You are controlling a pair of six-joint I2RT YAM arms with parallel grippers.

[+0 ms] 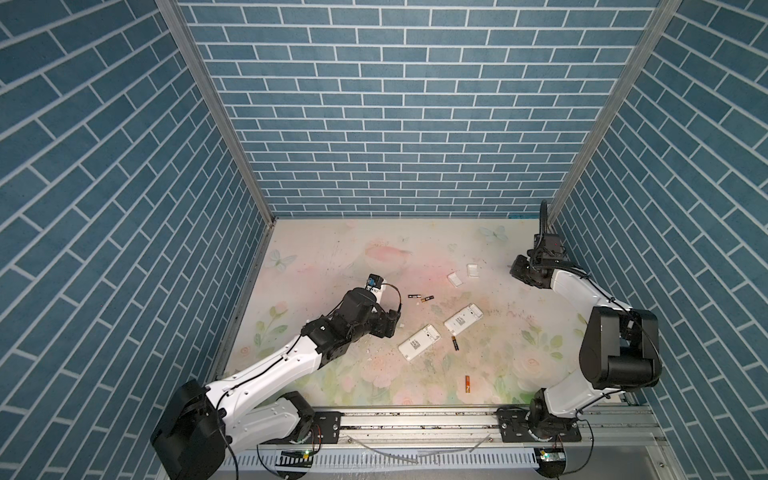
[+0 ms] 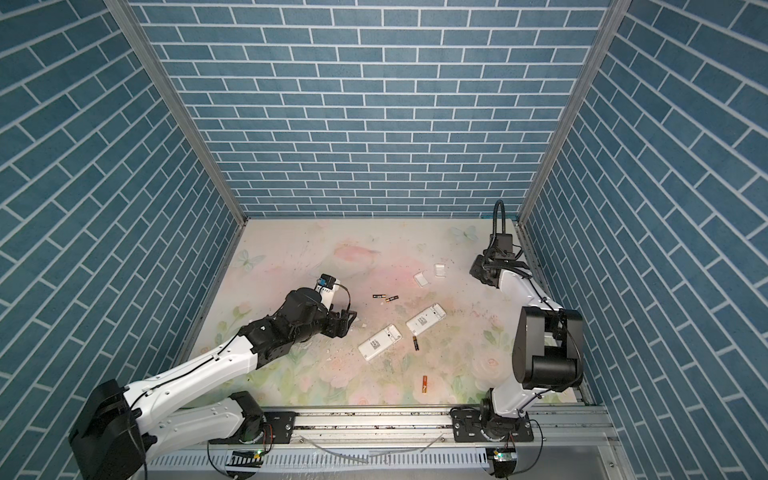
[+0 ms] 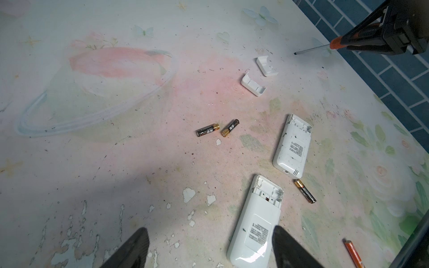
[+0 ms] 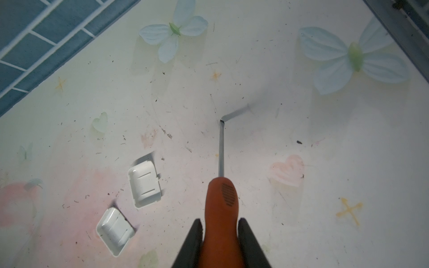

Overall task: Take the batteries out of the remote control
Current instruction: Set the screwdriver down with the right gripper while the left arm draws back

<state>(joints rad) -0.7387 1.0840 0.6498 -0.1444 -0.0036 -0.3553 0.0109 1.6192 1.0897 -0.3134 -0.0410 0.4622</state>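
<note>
The robot's right gripper will next draw back and down and let go of the screwdriver flat, because bare table beside the farther remote's open bay lies below and back from the gripper.
Two white remotes lie back up on the table, covers off, with no cells in their open bays. Two black-and-gold batteries lie together farther back. A third lies just in front of the farther remote, and an orange one is near the front rail. My left gripper hangs open over the nearer remote's end, holding nothing. My right gripper at the back right is shut on an orange-handled screwdriver whose tip touches the table.
Two white battery covers lie hollow side up beside the screwdriver, at the back right. Blue brick walls close in three sides. A metal rail runs along the front. The table's print is flaked in places.
</note>
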